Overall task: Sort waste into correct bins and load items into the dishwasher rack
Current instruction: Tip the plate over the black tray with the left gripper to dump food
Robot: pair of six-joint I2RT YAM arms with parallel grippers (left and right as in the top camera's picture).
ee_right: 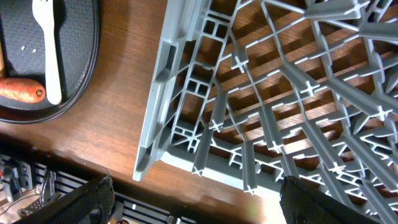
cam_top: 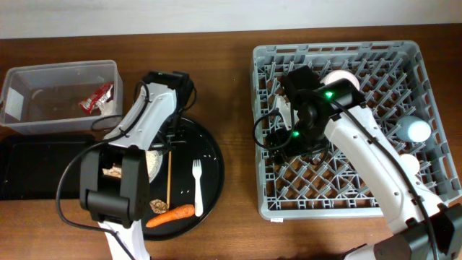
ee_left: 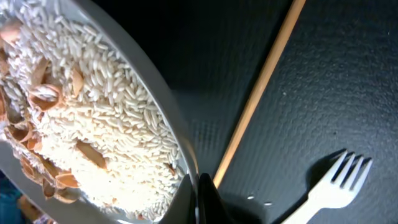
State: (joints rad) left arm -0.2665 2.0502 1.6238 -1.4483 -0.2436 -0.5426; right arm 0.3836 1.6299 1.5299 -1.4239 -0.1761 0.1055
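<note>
The plate (ee_left: 155, 118) is heaped with rice and scraps, so my left gripper needs to lift it next, tip it over the shallow black tray, then let go of it on the round tray.
A white plate (ee_left: 155, 118) heaped with rice and beige shell scraps (ee_left: 37, 93) is on the round black tray (cam_top: 209, 155). My left gripper (ee_left: 203, 190) is shut on the plate's rim, at its right edge. Beside it on the tray lie the wooden chopstick (ee_left: 261, 87), the white fork (cam_top: 197, 186), the orange carrot (cam_top: 171, 214) and a beige scrap (cam_top: 157, 207). My right gripper (ee_right: 199, 202) hangs open over the left part of the grey dishwasher rack (cam_top: 404, 54), holding nothing. The red wrapper (cam_top: 97, 99) lies in the clear tub (cam_top: 43, 76).
The shallow black tray (cam_top: 32, 170) sits in front of the clear tub at the far left. In the rack stand a light-blue cup (cam_top: 417, 130), a white cup (cam_top: 410, 165) and a pale round vessel (cam_top: 339, 76) partly hidden by my right arm.
</note>
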